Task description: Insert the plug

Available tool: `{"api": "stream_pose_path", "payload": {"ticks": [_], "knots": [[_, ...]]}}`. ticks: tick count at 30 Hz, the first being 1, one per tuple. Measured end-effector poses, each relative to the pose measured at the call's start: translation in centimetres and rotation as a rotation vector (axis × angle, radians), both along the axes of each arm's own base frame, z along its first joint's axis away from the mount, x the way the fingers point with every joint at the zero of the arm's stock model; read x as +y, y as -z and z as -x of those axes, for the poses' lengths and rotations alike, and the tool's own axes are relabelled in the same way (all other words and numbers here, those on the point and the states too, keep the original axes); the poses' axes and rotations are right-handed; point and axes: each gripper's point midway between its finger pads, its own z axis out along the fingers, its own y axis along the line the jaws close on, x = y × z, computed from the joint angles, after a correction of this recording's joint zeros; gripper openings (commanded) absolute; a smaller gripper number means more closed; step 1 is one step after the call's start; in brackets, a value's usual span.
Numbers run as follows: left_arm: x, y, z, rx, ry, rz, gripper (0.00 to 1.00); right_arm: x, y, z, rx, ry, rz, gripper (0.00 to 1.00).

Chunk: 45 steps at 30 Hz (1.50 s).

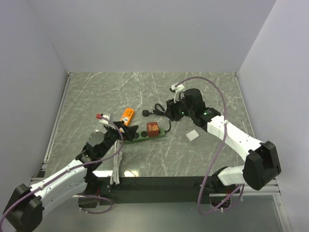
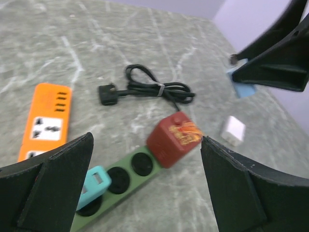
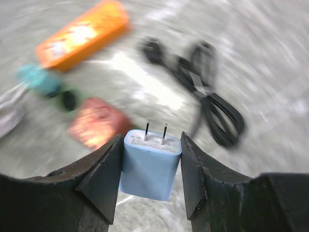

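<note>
My left gripper moves to the right in the top view next and closes around the light blue plug's prong end (image 2: 243, 89), since that end sticks out free there.
A green power strip (image 1: 141, 136) lies mid-table with a red cube adapter (image 1: 152, 129) plugged in at its right end. In the left wrist view the strip (image 2: 126, 180) also carries a teal plug (image 2: 94, 186), with two empty round sockets between the two. My right gripper (image 1: 175, 112) is shut on a light blue two-prong plug (image 3: 150, 166), held above the table to the right of the strip, prongs pointing away. The plug also shows in the left wrist view (image 2: 243, 88). My left gripper (image 1: 126, 132) is open and empty, low over the strip's left end.
An orange power strip (image 1: 127, 115) lies behind the green one. A coiled black cable (image 1: 157, 111) sits near my right gripper. A white adapter (image 1: 192, 136) lies right of the strip. White cables (image 1: 116, 164) lie by the near edge.
</note>
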Motion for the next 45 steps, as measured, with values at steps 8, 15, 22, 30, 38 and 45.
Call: {"api": "stream_pose_path", "payload": {"ticks": [8, 15, 22, 30, 38, 45], "knots": [[-2.4, -4.0, 1.0, 0.03, 0.127, 0.072, 1.0, 5.2, -2.0, 4.9, -0.112, -0.447, -0.044, 0.0], [-3.5, -6.7, 1.8, 0.081, 0.191, 0.101, 0.99, 7.2, -3.2, 9.0, -0.197, -0.699, -0.068, 0.0], [-5.1, -6.2, 2.1, 0.167, 0.267, 0.085, 0.99, 8.1, -4.6, 11.4, -0.273, -0.828, -0.083, 0.0], [-7.0, -4.1, 2.8, 0.268, 0.368, 0.077, 0.98, 8.6, -3.1, 12.8, -0.235, -0.882, -0.051, 0.0], [-8.4, -3.6, 3.6, 0.304, 0.455, 0.093, 0.96, 8.6, -1.9, 12.6, -0.205, -0.874, -0.02, 0.0], [-9.3, -2.5, 4.2, 0.353, 0.516, 0.095, 0.9, 8.7, -1.8, 12.6, -0.21, -0.871, -0.01, 0.0]]}}
